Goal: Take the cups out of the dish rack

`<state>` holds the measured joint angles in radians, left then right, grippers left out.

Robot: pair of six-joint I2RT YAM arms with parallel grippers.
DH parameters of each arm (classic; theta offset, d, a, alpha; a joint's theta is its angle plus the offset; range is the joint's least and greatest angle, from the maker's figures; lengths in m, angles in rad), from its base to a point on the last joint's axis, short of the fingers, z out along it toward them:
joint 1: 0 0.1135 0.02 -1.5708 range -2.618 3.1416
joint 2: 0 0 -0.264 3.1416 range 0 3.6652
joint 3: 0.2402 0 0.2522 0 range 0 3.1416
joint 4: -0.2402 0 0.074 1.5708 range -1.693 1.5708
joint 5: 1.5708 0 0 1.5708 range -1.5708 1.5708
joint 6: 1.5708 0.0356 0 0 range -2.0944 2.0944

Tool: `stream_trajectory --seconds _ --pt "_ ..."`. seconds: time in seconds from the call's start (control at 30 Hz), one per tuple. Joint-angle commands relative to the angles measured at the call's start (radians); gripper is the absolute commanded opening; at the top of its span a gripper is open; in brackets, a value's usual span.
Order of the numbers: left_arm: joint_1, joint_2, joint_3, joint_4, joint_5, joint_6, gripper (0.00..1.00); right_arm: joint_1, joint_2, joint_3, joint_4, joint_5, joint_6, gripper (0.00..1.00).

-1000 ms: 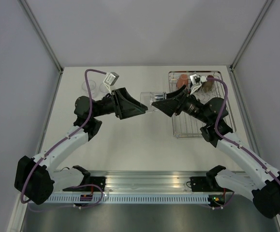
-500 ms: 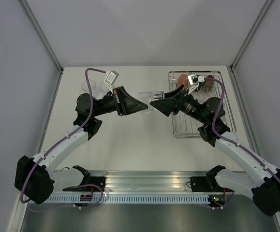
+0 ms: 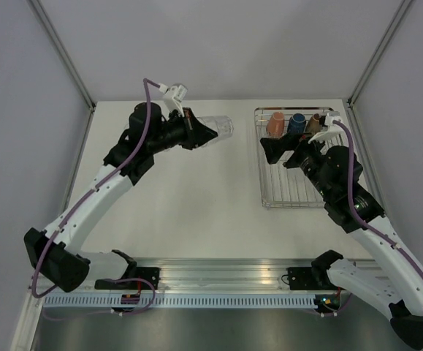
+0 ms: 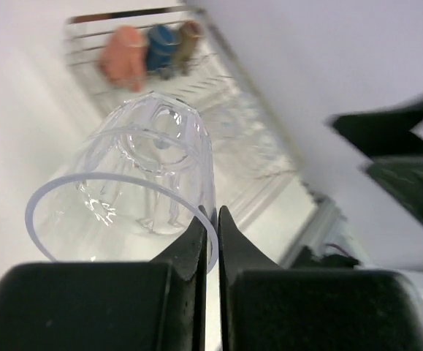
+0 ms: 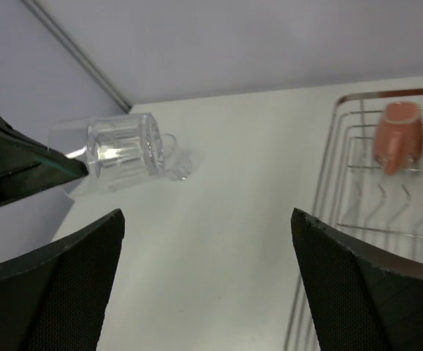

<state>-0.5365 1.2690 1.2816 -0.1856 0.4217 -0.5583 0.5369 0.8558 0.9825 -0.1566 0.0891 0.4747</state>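
Observation:
My left gripper next tilts down, lowers the tumbler's base onto the tabletop beside the other clear glass and releases its rim, as the tumbler [image 3: 220, 126] hangs sideways.
A clear glass tumbler [image 3: 220, 126] hangs on its side above the back of the table, its rim pinched by my left gripper [image 3: 202, 131], which is shut on it. In the left wrist view one finger sits inside and one outside the rim of the tumbler [image 4: 145, 172]. My right gripper [image 3: 278, 155] stands wide open and empty over the left edge of the dish rack [image 3: 306, 191]. From the right wrist the tumbler [image 5: 116, 153] lies well ahead of the right gripper [image 5: 207, 213]. At the rack's far end stand a salmon mug [image 3: 275, 124], a blue mug [image 3: 296, 123] and a brown mug [image 3: 315, 124].
The silver wire rack [image 5: 372, 208] lies along the right side of the table, the salmon mug [image 5: 395, 135] at its far end. Another clear glass shape [image 5: 173, 162] rests on the table to the left of the held tumbler. Grey walls close in the back and both sides.
My left gripper shut on the tumbler's rim and carried it toward the back left. My right gripper opened, let the tumbler go and drew back to the rack.

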Motion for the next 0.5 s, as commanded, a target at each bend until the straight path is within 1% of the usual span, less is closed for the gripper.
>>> stream_trajectory --seconds 0.0,0.03,0.1,0.13,0.17,0.2,0.23,0.27,0.37,0.4,0.43,0.47 --pt "0.0 0.117 0.126 -0.289 -0.267 0.198 0.02 -0.002 -0.03 0.042 -0.195 0.204 -0.09 0.98" --pt "-0.002 0.185 0.189 -0.316 -0.321 0.23 0.02 -0.002 -0.041 0.042 -0.216 0.204 -0.099 0.98" --pt "0.0 0.255 0.258 -0.38 -0.366 0.257 0.02 -0.002 -0.052 0.039 -0.234 0.204 -0.108 0.98" --pt "0.001 0.288 0.327 -0.431 -0.38 0.273 0.02 -0.002 -0.058 0.039 -0.254 0.202 -0.113 0.98" --pt "0.003 0.361 0.364 -0.46 -0.405 0.299 0.02 0.0 -0.061 0.039 -0.264 0.202 -0.119 0.98" --pt "0.004 0.397 0.401 -0.488 -0.411 0.31 0.02 0.0 -0.064 0.041 -0.273 0.202 -0.123 0.98" --pt "0.01 0.432 0.477 -0.55 -0.416 0.32 0.02 -0.002 -0.066 0.042 -0.293 0.195 -0.125 0.98" --pt "0.01 0.507 0.513 -0.577 -0.444 0.336 0.02 -0.003 -0.066 0.044 -0.302 0.187 -0.133 0.98" --pt "0.024 0.614 0.649 -0.682 -0.471 0.365 0.02 -0.002 -0.067 0.045 -0.339 0.166 -0.145 0.98" --pt "0.029 0.685 0.682 -0.708 -0.477 0.371 0.02 -0.002 -0.067 0.044 -0.353 0.166 -0.149 0.98" --pt "0.038 0.719 0.749 -0.733 -0.491 0.383 0.02 -0.002 -0.073 0.042 -0.359 0.169 -0.151 0.98" --pt "0.043 0.752 0.786 -0.785 -0.498 0.391 0.02 -0.002 -0.078 0.044 -0.365 0.167 -0.154 0.98"
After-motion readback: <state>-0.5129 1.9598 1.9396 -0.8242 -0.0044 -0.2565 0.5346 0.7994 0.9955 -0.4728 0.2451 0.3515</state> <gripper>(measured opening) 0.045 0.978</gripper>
